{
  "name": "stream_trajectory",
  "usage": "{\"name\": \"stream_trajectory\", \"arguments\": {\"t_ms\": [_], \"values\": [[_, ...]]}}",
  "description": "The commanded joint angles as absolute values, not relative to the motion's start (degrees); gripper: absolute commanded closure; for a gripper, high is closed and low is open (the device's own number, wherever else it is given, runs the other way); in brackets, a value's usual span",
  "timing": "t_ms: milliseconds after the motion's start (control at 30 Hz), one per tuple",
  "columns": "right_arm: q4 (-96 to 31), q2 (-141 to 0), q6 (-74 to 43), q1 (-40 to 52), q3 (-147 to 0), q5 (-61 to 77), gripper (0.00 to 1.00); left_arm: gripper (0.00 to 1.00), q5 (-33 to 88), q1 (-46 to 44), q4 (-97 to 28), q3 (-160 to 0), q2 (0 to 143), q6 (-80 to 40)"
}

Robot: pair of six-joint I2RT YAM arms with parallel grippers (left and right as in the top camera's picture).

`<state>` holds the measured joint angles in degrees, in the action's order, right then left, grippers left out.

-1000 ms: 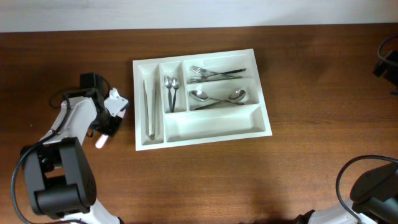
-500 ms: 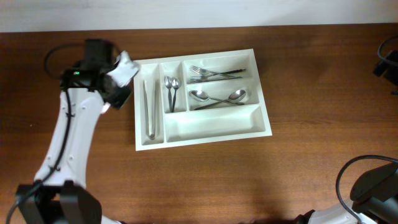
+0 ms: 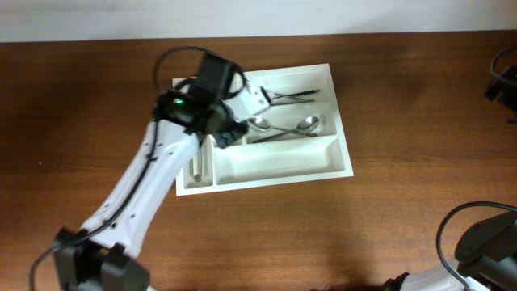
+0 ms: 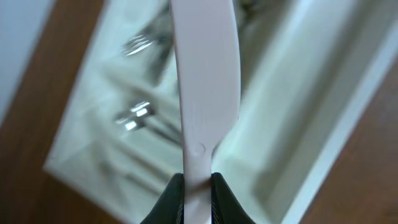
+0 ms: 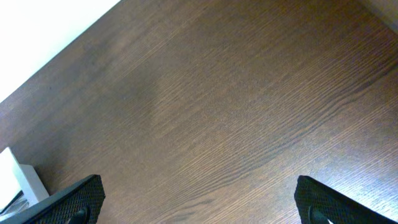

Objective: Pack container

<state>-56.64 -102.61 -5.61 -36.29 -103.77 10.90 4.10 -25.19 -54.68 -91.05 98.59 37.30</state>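
Note:
My left gripper will next move across over the container's lowest long compartment [image 3: 279, 160] [image 4: 295, 107] and lower the flat white plastic utensil into it, because that compartment is bare.
The container [image 3: 284, 164] is a large white tray with compartments at the table's middle. My left gripper [image 3: 229, 132] hovers over its upper left part. In the left wrist view the left gripper [image 4: 198, 182] is shut on a flat white plastic utensil [image 4: 205, 74], which points out over the container [image 4: 298, 112]. The arm hides that utensil in the overhead view. Metal forks [image 3: 287, 95] and spoons [image 3: 284, 127] lie in the two upper long compartments; the lowest long one is bare. My right gripper [image 5: 199, 208] stands open over bare wood, with nothing between its fingers.
A long metal utensil [image 3: 195, 167] lies in the container's leftmost narrow compartment. Blurred metal cutlery [image 4: 134, 115] shows below the held utensil. A dark arm part [image 3: 502, 81] sits at the table's far right edge. A white corner [image 5: 18, 177] shows low left in the right wrist view.
My left arm has swung from the table left of the container up and right, and now hangs over its upper left compartments. The right arm has not moved.

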Motion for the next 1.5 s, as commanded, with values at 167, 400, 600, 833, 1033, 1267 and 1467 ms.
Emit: {"name": "stream_trajectory", "arguments": {"t_ms": [167,400,600,833,1033,1267,1467], "values": [[-57.2,-102.8,-5.6,-36.4,-103.7,11.4,0.01,0.98,8.2,-30.0,-55.1,-90.4,110.3,46.6],[-57.4,-102.8,-5.6,-36.4,-103.7,11.4,0.01,0.96,5.8,-32.6,-54.9,-90.4,115.4,51.1],[-57.9,-102.8,-5.6,-36.4,-103.7,12.4,0.01,0.01,-4.1,-32.8,-55.7,-95.1,113.2,42.4],[-60.9,-102.8,-5.6,-36.4,-103.7,16.9,0.01,0.01,-4.2,-29.6,-62.2,-106.5,107.1,36.8],[-62.7,-100.4,2.7,-32.8,-104.7,21.2,0.01,0.01,-4.8,-23.9,-66.1,-111.0,100.1,29.6],[-64.8,-91.0,6.0,-17.9,-111.8,13.0,0.01,0.01,-7.6,-9.6,-68.7,-111.2,87.7,20.1],[-68.2,-82.0,8.6,-3.3,-119.1,6.6,0.01,0.01,-7.6,3.6,-71.5,-111.2,79.2,17.2]]}}
